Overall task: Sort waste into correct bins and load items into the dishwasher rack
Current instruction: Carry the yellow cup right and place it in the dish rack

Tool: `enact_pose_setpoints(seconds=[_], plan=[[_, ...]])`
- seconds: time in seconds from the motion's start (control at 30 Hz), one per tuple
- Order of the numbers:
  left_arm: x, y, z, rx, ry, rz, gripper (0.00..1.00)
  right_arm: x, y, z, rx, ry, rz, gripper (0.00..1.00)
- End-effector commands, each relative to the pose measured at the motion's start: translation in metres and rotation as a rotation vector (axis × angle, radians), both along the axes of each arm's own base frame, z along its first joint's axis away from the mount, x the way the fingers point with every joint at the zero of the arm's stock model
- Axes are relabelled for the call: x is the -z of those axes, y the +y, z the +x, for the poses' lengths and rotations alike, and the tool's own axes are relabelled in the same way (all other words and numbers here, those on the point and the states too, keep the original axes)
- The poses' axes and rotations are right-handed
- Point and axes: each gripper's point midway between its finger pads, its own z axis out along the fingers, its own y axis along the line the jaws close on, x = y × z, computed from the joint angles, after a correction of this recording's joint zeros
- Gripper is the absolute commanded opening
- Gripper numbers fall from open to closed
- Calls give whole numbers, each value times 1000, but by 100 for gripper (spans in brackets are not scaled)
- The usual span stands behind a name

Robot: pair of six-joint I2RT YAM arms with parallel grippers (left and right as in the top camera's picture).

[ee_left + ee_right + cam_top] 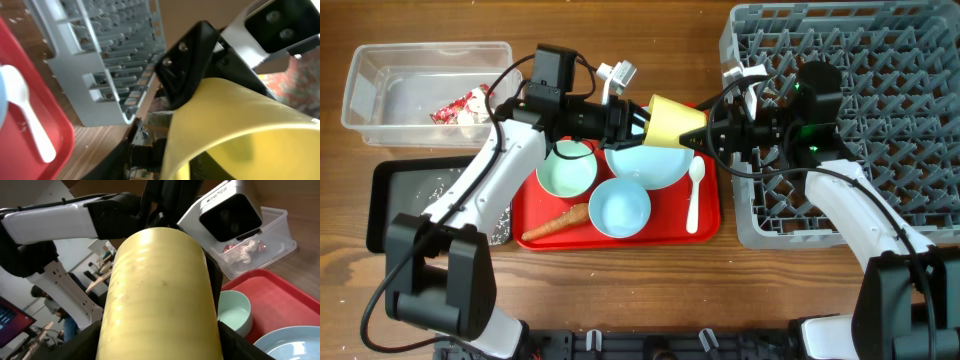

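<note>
The right gripper swings over the rack next and, turned downward, lowers the yellow cup there, since the rack's near corner farthest from the tray (930, 207) is empty.
The yellow cup (675, 120) hangs on its side above the red tray (705, 225), between both arms. My left gripper (642, 122) is partly open at its rim (240, 125), one finger inside the cup. My right gripper (705, 135) grips the narrow end, its fingers pressed against both sides of the cup (160, 280). The grey dishwasher rack (880, 60) stands at the right. On the red tray lie the green bowl (567, 168), blue bowl (619, 208), blue plate (645, 165), white spoon (694, 195) and carrot stick (555, 222).
The clear tub (380, 90) at the back left holds the red-and-white wrapper (460, 106). The black tray (400, 190) in front of it holds white grains (440, 185). The rack's near corner (115, 60) is close beside the tray's right edge.
</note>
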Motion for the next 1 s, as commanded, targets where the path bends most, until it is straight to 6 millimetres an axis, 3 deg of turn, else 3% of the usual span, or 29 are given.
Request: enact_pose_setpoints(seconds=[0.0,0.07,0.13,0.23,0.37,0.5,0.6,0.73,0.8,0.83,0.87,0.97], plan=[[1,8,11,-57,-33,43,43,3,1,11,49,14,-13,59],[1,16,17,-85,-32,49,41,3,1,15,69,16,-18,59],[9,39,30,-169,-40,110,44,6,-3,25,128,38,-29,57],[31,88,45,-332,-74,328,48,13,-12,42,231,60,-57,57],[34,136,52,-478,-61,454,47,32,-24,70,423,93,-136,57],[38,155,52,-529,-31,495,44,44,-40,81,564,91,-237,55],[45,161,48,-515,-46,546,44,36,-67,82,725,52,-398,54],[54,169,45,-534,-22,610,44,9,-110,73,898,35,-572,52],[62,178,43,-555,-7,673,44,-3,-148,64,1006,99,-648,47],[64,181,42,-561,-2,693,43,-4,-169,61,1065,140,-691,44],[67,185,41,-568,4,718,43,-3,-206,56,1169,206,-756,41],[69,188,41,-575,8,741,42,2,-270,40,1344,320,-841,41]])
